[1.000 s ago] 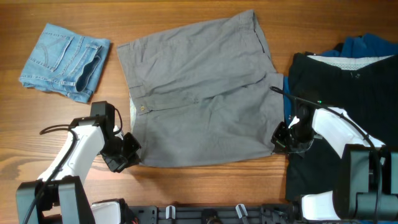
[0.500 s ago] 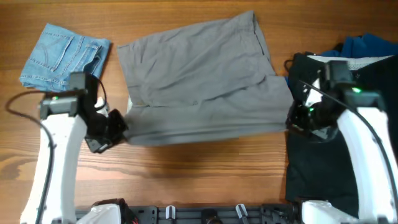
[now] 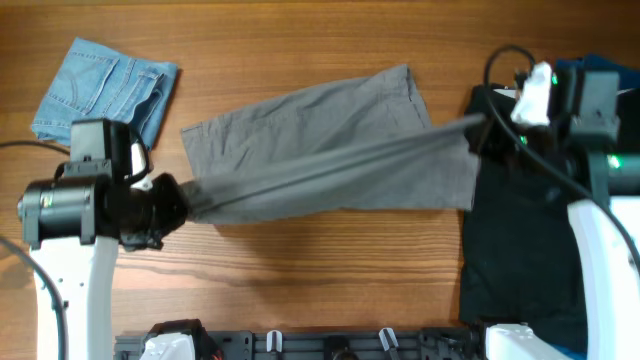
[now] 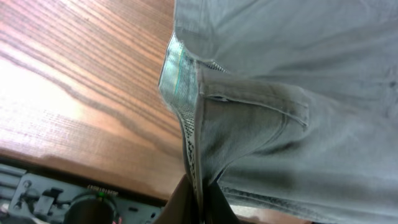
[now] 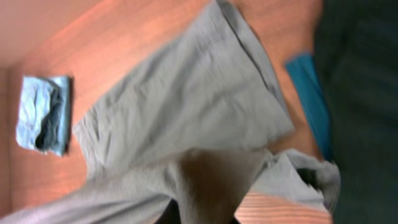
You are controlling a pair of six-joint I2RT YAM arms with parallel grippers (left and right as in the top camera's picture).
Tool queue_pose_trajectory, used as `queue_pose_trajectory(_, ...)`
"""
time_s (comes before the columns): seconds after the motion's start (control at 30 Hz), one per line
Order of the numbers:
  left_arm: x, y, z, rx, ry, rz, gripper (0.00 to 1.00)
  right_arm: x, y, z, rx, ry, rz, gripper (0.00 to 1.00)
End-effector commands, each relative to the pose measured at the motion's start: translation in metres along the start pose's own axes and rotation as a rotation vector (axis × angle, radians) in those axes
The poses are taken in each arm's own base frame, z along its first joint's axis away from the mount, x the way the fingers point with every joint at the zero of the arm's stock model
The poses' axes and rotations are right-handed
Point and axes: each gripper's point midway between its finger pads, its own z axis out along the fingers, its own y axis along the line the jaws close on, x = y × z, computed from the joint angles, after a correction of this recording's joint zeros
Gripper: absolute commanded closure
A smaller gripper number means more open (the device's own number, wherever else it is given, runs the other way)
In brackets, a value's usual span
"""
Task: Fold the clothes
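The shorts' far edge still lies on the wood, so I will move my right gripper outward and down to its peaked corner (image 3: pixel 404 72) (image 5: pixel 220 6) and let go of the held cloth.
The mid-grey shorts (image 3: pixel 320 160) hang stretched between both grippers above the table, their far edge still lying on the wood. My left gripper (image 3: pixel 182 198) is shut on the waistband corner with its pale lining (image 4: pixel 186 106), at the left. My right gripper (image 3: pixel 478 128) is shut on the shorts' other near corner, at the right; the grey cloth (image 5: pixel 186 118) drapes over its fingers (image 5: pixel 202 208). Folded light-blue denim shorts (image 3: pixel 105 90) lie at the far left. A black garment (image 3: pixel 520 230) and a bright-blue one (image 3: pixel 600 72) lie at the right.
The wooden table (image 3: pixel 330 290) shows bare in front of the shorts. A black rail (image 3: pixel 330 345) runs along the near edge. The black garment lies right under the right arm.
Both grippers have lifted the near edge of the grey shorts and carried it up and back. The cloth now hangs taut between them instead of lying flat.
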Motion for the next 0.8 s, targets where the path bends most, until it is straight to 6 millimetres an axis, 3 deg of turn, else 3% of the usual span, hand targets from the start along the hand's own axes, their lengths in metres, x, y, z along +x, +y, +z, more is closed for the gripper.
queue_pose_trajectory(0.0, -0.029, 0.038, 0.019, -0.24, -0.047, -0.039, 0.96, -0.052, -0.033, 0.028, 0.131, -0.124, -0.036, 0.96)
queue_pose_trajectory(0.17, -0.06, 0.033, 0.051, -0.271, -0.039, -0.039, 0.96, -0.081, -0.025, 0.088, 0.01, -0.132, -0.074, 0.96)
queue_pose_trajectory(0.33, -0.09, 0.028, 0.097, -0.287, -0.023, -0.038, 0.96, -0.099, -0.024, 0.143, -0.086, -0.145, -0.097, 0.96)
queue_pose_trajectory(0.53, -0.112, 0.029, 0.139, -0.316, -0.015, -0.038, 0.96, -0.09, -0.021, 0.207, -0.148, -0.103, -0.122, 0.96)
queue_pose_trajectory(0.6, -0.119, 0.028, 0.149, -0.313, -0.028, -0.037, 0.94, -0.085, -0.018, 0.223, -0.159, -0.096, -0.122, 0.88)
queue_pose_trajectory(0.63, -0.122, 0.027, 0.152, -0.311, -0.033, -0.037, 0.88, -0.084, -0.016, 0.231, -0.166, -0.096, -0.122, 0.73)
queue_pose_trajectory(0.67, -0.127, 0.025, 0.158, -0.304, -0.045, -0.037, 0.59, -0.081, -0.012, 0.241, -0.175, -0.096, -0.138, 0.34)
queue_pose_trajectory(0.7, -0.131, 0.024, 0.162, -0.298, -0.057, -0.037, 0.43, -0.077, -0.012, 0.245, -0.174, -0.086, -0.158, 0.29)
queue_pose_trajectory(0.73, -0.133, 0.023, 0.161, -0.293, -0.061, -0.034, 0.19, -0.072, -0.02, 0.244, -0.144, -0.061, -0.171, 0.27)
queue_pose_trajectory(0.77, -0.131, 0.021, 0.159, -0.283, -0.05, -0.014, 0.12, -0.069, -0.026, 0.242, -0.131, -0.043, -0.172, 0.27)
